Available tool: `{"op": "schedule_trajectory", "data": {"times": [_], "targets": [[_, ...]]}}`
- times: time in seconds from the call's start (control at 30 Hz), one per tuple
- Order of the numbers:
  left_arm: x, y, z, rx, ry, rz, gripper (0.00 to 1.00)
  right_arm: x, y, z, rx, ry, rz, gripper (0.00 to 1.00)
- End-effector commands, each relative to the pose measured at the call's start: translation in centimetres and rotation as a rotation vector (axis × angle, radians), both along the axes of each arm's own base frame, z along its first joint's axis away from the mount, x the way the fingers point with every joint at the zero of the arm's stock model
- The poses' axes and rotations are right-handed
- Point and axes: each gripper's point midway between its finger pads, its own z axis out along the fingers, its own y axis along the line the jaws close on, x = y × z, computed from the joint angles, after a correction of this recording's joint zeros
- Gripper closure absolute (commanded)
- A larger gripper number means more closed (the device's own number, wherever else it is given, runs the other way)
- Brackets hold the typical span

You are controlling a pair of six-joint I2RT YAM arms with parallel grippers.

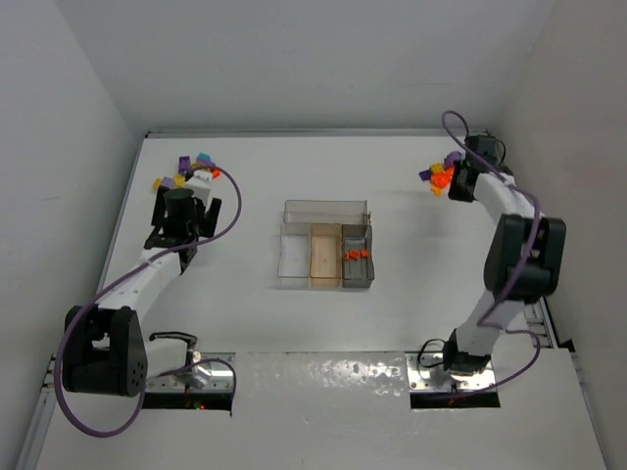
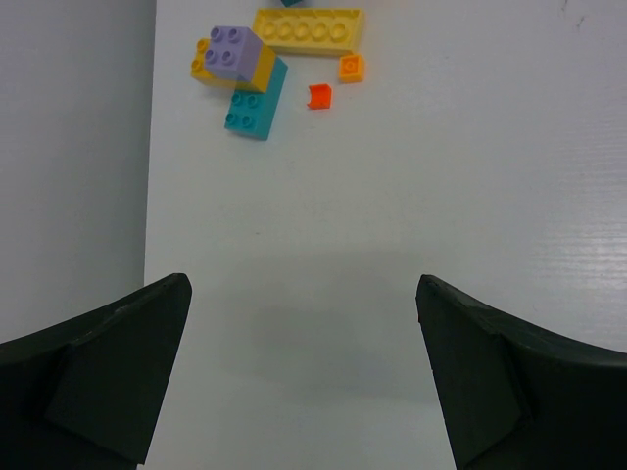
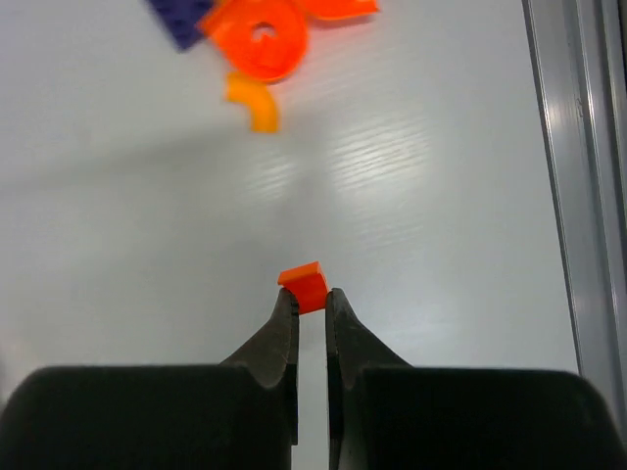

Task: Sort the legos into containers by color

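My right gripper next moves back over the grey compartment [image 1: 357, 259], which lies to its left in the top view, and releases the lego where orange-red ones sit.
My right gripper [image 3: 310, 299] is shut on a small orange-red lego [image 3: 305, 284], pinched at its fingertips above the table. Ahead of it lie a round orange lego [image 3: 261, 44], a curved orange piece [image 3: 255, 103] and a purple brick [image 3: 181, 20]; this pile [image 1: 438, 176] sits at the far right. My left gripper [image 2: 304, 323] is open and empty, near a pile [image 1: 186, 168] at the far left: a long yellow brick [image 2: 309, 29], a purple brick [image 2: 235, 51], a teal brick [image 2: 257, 103], two small orange pieces [image 2: 319, 95]. The clear tray [image 1: 325, 257] stands mid-table; its grey compartment [image 1: 357, 259] holds orange-red legos.
A white wall [image 2: 73, 147] runs close on the left of my left gripper. A metal rail [image 3: 578, 176] edges the table on the right of my right gripper. The tray's wide section [image 1: 325, 212] and tan compartment [image 1: 325, 257] show nothing inside.
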Motion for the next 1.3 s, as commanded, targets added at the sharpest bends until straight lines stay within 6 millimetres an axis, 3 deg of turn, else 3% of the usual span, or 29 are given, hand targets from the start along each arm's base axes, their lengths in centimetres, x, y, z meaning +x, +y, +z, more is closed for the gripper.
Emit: {"op": "schedule_trajectory", "data": {"times": [0.0,0.03,0.07,0.1,0.13,0.2,0.23,0.3,0.33,0.5,0.63,0.73,0.77,0.87,1.13,1.27], "targets": [[0.3,0.0,1.6,-0.026,-0.092,-0.003,0.02,-0.5,5.1,5.9,-0.002,-0.195,0.118,1.0],[0.2,-0.1,1.6,-0.033,-0.096,-0.003,0.02,-2.1,8.6,4.8,0.001,-0.168,0.207,1.0],[0.0,-0.2,1.7,-0.039,-0.102,-0.005,0.02,-3.0,10.7,6.1,0.014,-0.202,0.273,1.0],[0.0,-0.4,1.6,-0.046,-0.105,-0.013,0.02,-4.0,12.6,5.8,0.022,-0.195,0.341,1.0],[-0.1,-0.4,1.6,-0.051,-0.109,-0.013,0.02,-6.0,16.3,4.7,0.048,-0.165,0.448,1.0],[-0.2,-0.6,1.8,-0.062,-0.118,-0.021,0.02,-8.8,21.9,5.2,0.137,-0.176,0.632,1.0],[-0.3,-0.7,2.0,-0.064,-0.124,-0.022,0.02,-10.1,23.0,4.6,0.167,-0.164,0.663,1.0],[-0.4,-0.8,1.9,-0.07,-0.12,-0.027,0.02,-11.7,25.6,5.2,0.244,-0.198,0.732,1.0],[-0.4,-0.8,1.9,-0.072,-0.122,-0.03,0.02,-13.2,26.8,4.3,0.252,-0.173,0.773,1.0],[-0.6,-1.1,2.3,-0.084,-0.141,-0.043,0.02,-14.5,28.2,2.4,0.265,-0.131,0.785,1.0],[-0.8,-1.2,2.8,-0.09,-0.149,-0.047,0.02,-14.1,28.9,2.8,0.286,-0.126,0.789,1.0],[-1.2,-1.1,2.7,-0.086,-0.146,-0.041,0.02,-14.3,29.1,2.6,0.296,-0.119,0.802,0.82],[-1.2,-1.1,2.8,-0.086,-0.149,-0.039,0.02,-14.5,29.0,2.5,0.294,-0.113,0.808,0.68],[-1.4,-1.0,2.9,-0.085,-0.146,-0.038,0.02,-14.4,29.0,2.8,0.28,-0.111,0.816,0.55],[-1.4,-1.1,3.0,-0.086,-0.146,-0.041,0.02,-13.2,28.9,5.0,0.244,-0.151,0.815,0.51],[-1.0,-1.1,3.1,-0.128,-0.109,0.001,0.02,-11.1,28.3,8.2,0.196,-0.25,0.748,0.51]]}}
